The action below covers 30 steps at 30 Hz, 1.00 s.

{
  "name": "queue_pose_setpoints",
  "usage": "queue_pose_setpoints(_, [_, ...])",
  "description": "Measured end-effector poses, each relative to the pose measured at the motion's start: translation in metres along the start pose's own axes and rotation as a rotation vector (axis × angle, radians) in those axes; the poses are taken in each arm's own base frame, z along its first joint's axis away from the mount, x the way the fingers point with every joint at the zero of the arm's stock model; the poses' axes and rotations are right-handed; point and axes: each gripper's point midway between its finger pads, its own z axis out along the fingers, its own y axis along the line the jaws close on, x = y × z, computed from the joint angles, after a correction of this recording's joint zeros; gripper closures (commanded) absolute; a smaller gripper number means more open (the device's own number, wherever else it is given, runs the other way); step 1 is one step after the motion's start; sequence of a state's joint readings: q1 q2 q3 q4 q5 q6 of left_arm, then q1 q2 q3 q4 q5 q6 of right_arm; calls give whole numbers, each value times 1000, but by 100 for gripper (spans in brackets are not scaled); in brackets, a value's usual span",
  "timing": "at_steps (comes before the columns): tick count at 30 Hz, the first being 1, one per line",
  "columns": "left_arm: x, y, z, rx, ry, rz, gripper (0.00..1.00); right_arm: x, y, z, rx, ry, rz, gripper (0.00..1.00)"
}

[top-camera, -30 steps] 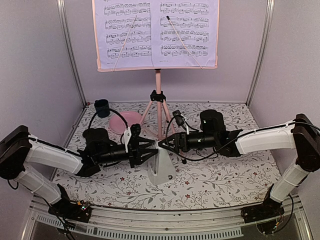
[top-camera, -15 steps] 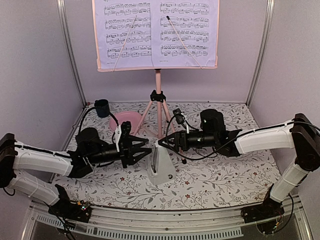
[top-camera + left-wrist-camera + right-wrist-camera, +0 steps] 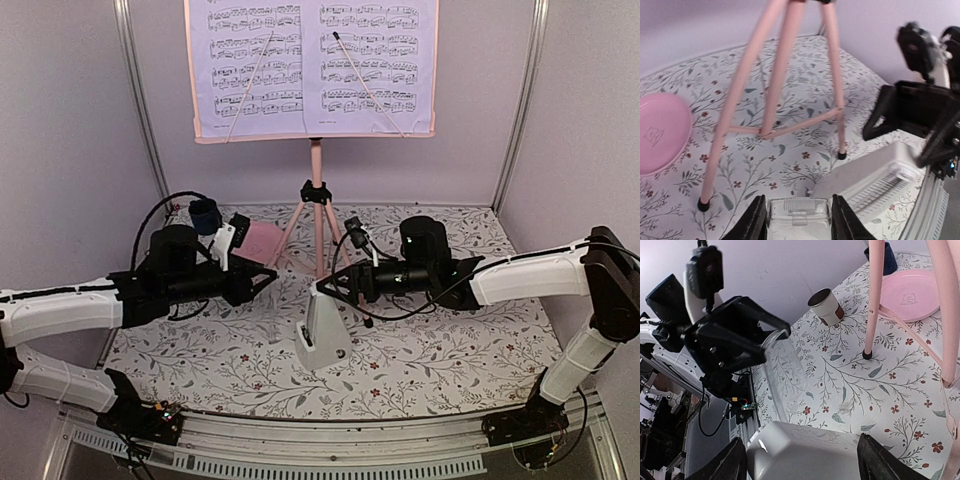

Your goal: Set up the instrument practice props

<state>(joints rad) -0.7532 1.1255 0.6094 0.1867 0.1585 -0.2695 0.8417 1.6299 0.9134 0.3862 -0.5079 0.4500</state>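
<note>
My left gripper should tip down next toward the tripod foot by the pink plate, away from the metronome (image 3: pixel 322 335), to let go of the cover, because the cloth lies bare (image 3: pixel 240 315) down there.
The pink music stand (image 3: pixel 316 190) stands at the back centre with the sheet music pages (image 3: pixel 310 65) on its desk. The white pyramid metronome (image 3: pixel 322 335) stands upright on the flowered cloth in front of it. My right gripper (image 3: pixel 325 288) is at its top, and in the right wrist view its jaws are open on either side of the white body (image 3: pixel 805 452). My left gripper (image 3: pixel 265 278) is left of the metronome and apart from it. It is shut on a clear plastic cover (image 3: pixel 799 215), which also shows in the right wrist view (image 3: pixel 785 375).
A round pink plate (image 3: pixel 262 238) and a dark blue cup (image 3: pixel 205 212) sit at the back left behind my left arm. A paper cup (image 3: pixel 826 306) stands near the left wall. The tripod legs (image 3: pixel 772 75) spread just behind the metronome. Enclosure walls stand on three sides.
My left gripper has drawn back to the left and away from the metronome, with the clear cover in its jaws. My right gripper has stayed at the metronome's top.
</note>
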Motion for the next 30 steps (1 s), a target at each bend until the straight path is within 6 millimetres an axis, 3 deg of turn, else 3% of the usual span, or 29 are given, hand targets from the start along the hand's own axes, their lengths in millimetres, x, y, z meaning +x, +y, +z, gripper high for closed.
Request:
queue_pose_setpoints(3, [2,38,4,-146,87,-93,100,1,0,-1,1,4,-8,21])
queue_pose_setpoints(6, [16,72,5,-276,178,-174,100,1,0,-1,0,8,-18,20])
queue_pose_setpoints(13, [60,126,23,-465,407,-260,100,2,1,-4,7,19,-21,17])
queue_pose_setpoints(19, [101,147,27,-538,538,-283,100,1,-1,-9,36,19,-27,15])
queue_pose_setpoints(25, [110,159,27,-573,554,-297,100,0,1,-8,44,25,-33,14])
queue_pose_setpoints(30, [114,167,30,-583,550,-305,76,-1,2,-7,64,39,-46,13])
